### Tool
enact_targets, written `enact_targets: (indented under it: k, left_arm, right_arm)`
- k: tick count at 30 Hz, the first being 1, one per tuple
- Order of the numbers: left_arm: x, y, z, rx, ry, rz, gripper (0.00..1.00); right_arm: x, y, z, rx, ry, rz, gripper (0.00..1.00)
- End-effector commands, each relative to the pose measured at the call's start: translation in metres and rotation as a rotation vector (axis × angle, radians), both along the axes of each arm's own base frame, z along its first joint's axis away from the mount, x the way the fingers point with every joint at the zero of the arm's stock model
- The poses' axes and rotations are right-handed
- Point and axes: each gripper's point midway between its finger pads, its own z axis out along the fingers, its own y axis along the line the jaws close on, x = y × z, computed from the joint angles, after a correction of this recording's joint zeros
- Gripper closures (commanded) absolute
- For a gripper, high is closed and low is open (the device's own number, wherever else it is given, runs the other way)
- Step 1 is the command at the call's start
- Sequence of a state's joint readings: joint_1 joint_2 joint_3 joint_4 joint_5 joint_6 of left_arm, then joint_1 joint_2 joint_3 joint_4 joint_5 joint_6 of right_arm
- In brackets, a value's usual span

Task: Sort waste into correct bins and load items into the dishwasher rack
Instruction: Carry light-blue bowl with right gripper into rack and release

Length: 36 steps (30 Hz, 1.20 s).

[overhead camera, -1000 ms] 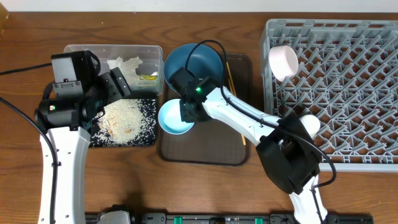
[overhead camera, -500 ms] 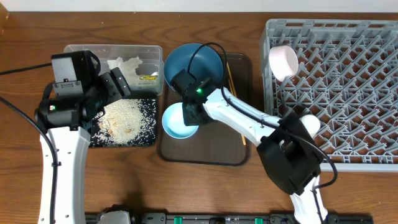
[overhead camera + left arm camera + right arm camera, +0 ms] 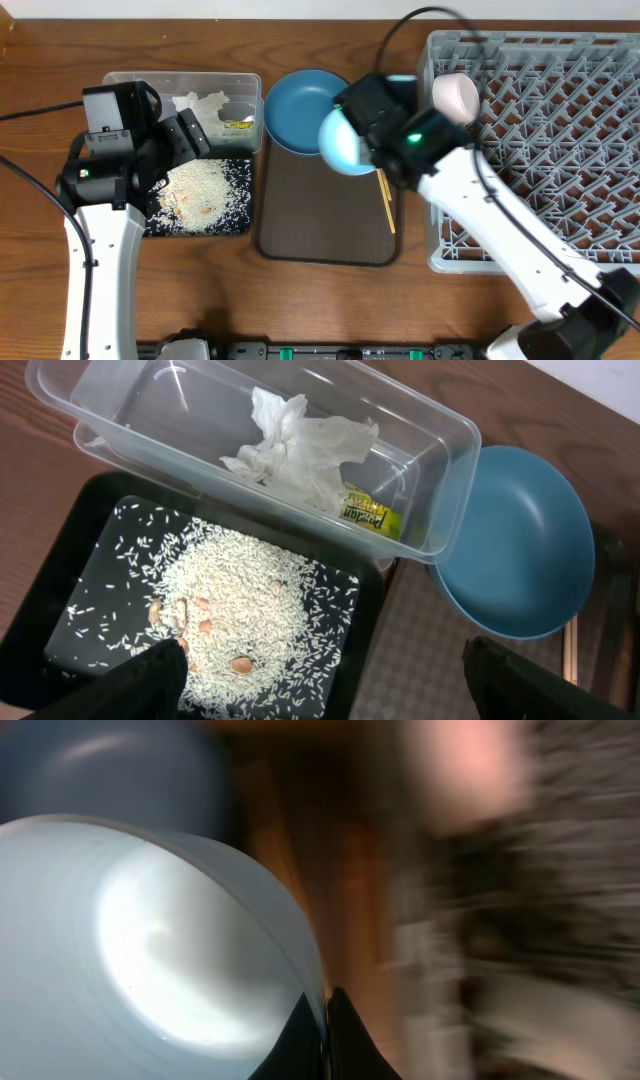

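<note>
The rack wires beside the pink cup are empty, so next I will swing my right gripper to the right in the overhead view, then down onto them, and release.
My right gripper [image 3: 352,132] is shut on the rim of the light-blue bowl [image 3: 335,148] and holds it in the air between the dark-blue plate [image 3: 295,100] and the grey dishwasher rack [image 3: 560,150]. The right wrist view shows the jaws [image 3: 325,1030] pinching the bowl's [image 3: 170,950] rim. A small pink cup [image 3: 455,97] sits in the rack. Chopsticks [image 3: 386,208] lie on the brown tray. My left gripper [image 3: 320,690] is open and empty over the black tray [image 3: 90,560] of rice [image 3: 240,600]. The clear tub [image 3: 440,510] holds tissue [image 3: 300,445] and a yellow wrapper [image 3: 365,518]. The cream bowl is in the rack.
The brown serving tray [image 3: 320,225] lies in the middle, between the black tray [image 3: 238,225] and the rack. The plate leans on its back edge beside the clear tub [image 3: 130,82]. My right arm stretches over the rack's front left corner.
My right gripper has lifted the light-blue bowl off the brown tray and carried it back and to the right, toward the rack. The left arm has not moved.
</note>
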<state>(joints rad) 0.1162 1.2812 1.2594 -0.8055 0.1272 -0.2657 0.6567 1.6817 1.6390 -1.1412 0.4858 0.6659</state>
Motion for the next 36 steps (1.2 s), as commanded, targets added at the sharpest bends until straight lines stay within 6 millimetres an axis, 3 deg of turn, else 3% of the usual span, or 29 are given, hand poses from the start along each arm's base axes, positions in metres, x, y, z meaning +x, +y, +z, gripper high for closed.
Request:
enact_targets:
  k: [1, 6, 10, 12, 21, 26, 36]
  left_arm:
    - [0.002, 0.003, 0.004, 0.009, -0.007, 0.007, 0.09]
    - [0.002, 0.003, 0.004, 0.008, -0.007, 0.007, 0.09]
    - [0.002, 0.003, 0.004, 0.008, -0.007, 0.007, 0.09]
    - [0.002, 0.003, 0.004, 0.008, -0.007, 0.007, 0.09]
    - [0.002, 0.003, 0.004, 0.008, -0.007, 0.007, 0.09]
    - [0.002, 0.003, 0.004, 0.008, -0.007, 0.007, 0.09]
    - [0.002, 0.003, 0.004, 0.008, -0.007, 0.007, 0.09]
  right_arm:
    - [0.019, -0.077, 0.027, -0.326, -0.138, -0.185, 0.99]
    - [0.013, -0.155, 0.047, -0.631, -0.128, -0.336, 0.99]
    - [0.003, -0.187, 0.053, -0.741, -0.063, -0.378, 0.99]
    - [0.001, -0.194, 0.053, -0.78, -0.01, -0.345, 0.99]
    - [0.016, -0.188, 0.036, -1.03, 0.25, -0.036, 0.99]
    - [0.031, -0.188, 0.024, -1.207, 0.341, 0.028, 0.99]
    - [0.038, -0.161, -0.007, -1.264, 0.399, 0.137, 0.99]
